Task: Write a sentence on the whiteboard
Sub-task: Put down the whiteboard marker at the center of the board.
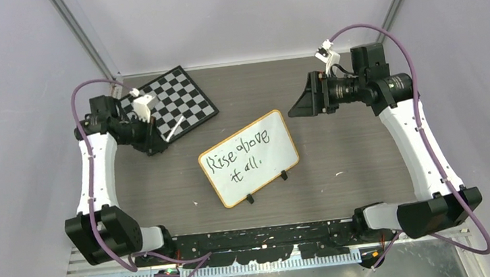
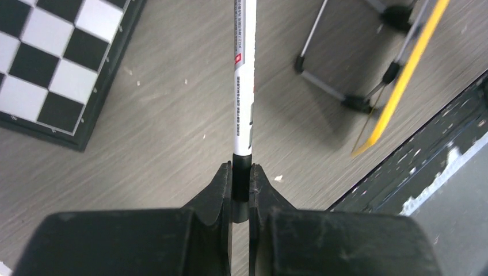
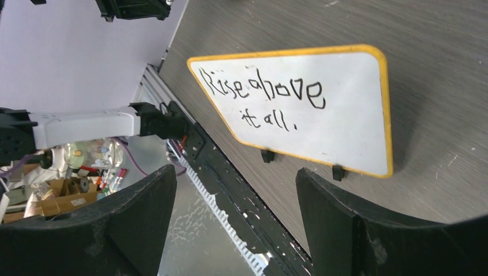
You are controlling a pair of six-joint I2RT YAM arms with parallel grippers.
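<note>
The sentence is written, so my left gripper should next lower, draw back and release the white marker (image 2: 244,86) on the bare tabletop between chessboard and whiteboard.
The whiteboard (image 1: 249,158) with its orange rim stands propped on two black feet in the middle of the table. The sentence (image 1: 237,158) "Rise above it all." is written on it in black, in two lines; it also shows in the right wrist view (image 3: 270,98). My left gripper (image 1: 161,138) is left of the board, by the chessboard, shut on a white marker (image 2: 244,86) held by its black end. The board's edge and stand show in the left wrist view (image 2: 403,80). My right gripper (image 1: 298,103) is open and empty, above and right of the board.
A black-and-white chessboard (image 1: 181,100) lies at the back left, close to the left gripper. The black rail (image 1: 265,235) runs along the table's near edge between the arm bases. Grey walls close the sides and the back.
</note>
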